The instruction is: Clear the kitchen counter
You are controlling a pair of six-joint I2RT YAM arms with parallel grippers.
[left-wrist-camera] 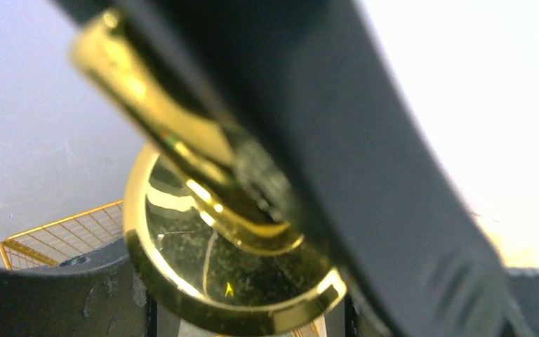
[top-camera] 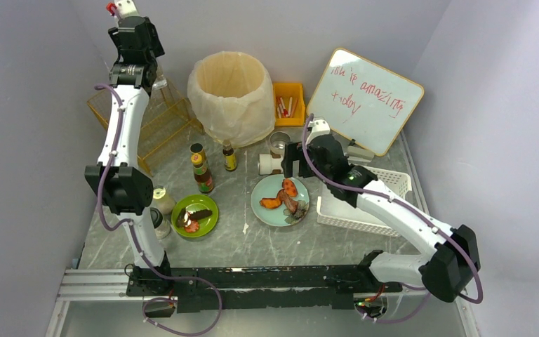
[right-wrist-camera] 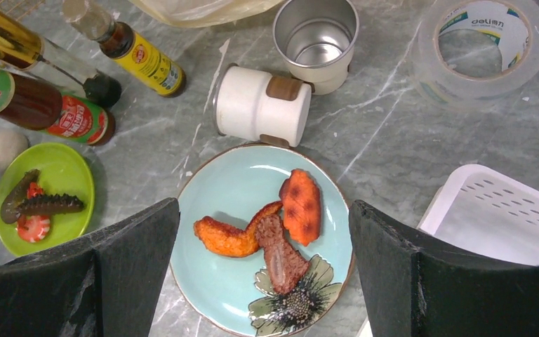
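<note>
The round-lidded item still hangs above the rack's rim. My left gripper lowers it down into the gold wire rack (left-wrist-camera: 77,235) next and releases it, since the rack lies below my gripper.
The grey marble-look kitchen counter (top-camera: 253,239) holds a teal plate (top-camera: 279,200) with three pieces of fried food. My right gripper (top-camera: 291,163) hangs open and empty just above this plate (right-wrist-camera: 231,281), one finger (right-wrist-camera: 133,253) on each side of it in the right wrist view. My left arm is raised high at the back left. Its gripper (top-camera: 130,21) is over a gold wire rack (top-camera: 144,116). In the left wrist view it is shut on a shiny gold round-lidded item (left-wrist-camera: 217,274) with a black handle.
A green plate (top-camera: 195,215) of food, sauce bottles (top-camera: 201,172), two shakers (top-camera: 161,200), a tipped white cup (right-wrist-camera: 263,105), a metal cup (right-wrist-camera: 316,38) and a tape roll (right-wrist-camera: 484,42) stand on the counter. A bagged bin (top-camera: 231,95), yellow box (top-camera: 289,102), whiteboard (top-camera: 365,98) and white basket (top-camera: 372,203) stand around.
</note>
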